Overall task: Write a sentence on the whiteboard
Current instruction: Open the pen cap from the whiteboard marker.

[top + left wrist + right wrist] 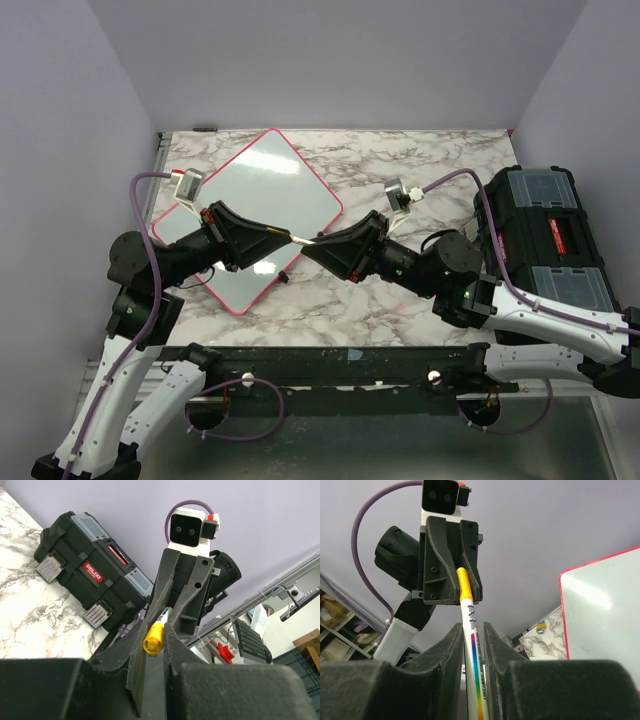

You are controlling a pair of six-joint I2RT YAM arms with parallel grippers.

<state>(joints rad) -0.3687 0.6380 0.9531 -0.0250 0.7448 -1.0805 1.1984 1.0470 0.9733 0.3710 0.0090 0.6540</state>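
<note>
My left gripper will pull the cap off, since the cap covers the marker's tip, and then go down to release it over the bare marble, which is below the gripper toward the toolbox.
The whiteboard [255,195] lies turned like a diamond on the marble at the left, pale with a red-pink rim. It also shows in the right wrist view [605,605]. No sentence shows on it. A white marker [472,645] with a rainbow stripe and a yellow cap [153,641] hangs between both grippers above the board's near right edge. My left gripper [290,238] is shut on the cap end [464,584]. My right gripper [322,243] is shut on the barrel. The two grippers face each other tip to tip.
A black toolbox [545,250] stands at the right of the table and shows in the left wrist view [92,572]. A dark rail [330,360] runs along the near edge. Purple walls close in the back and sides.
</note>
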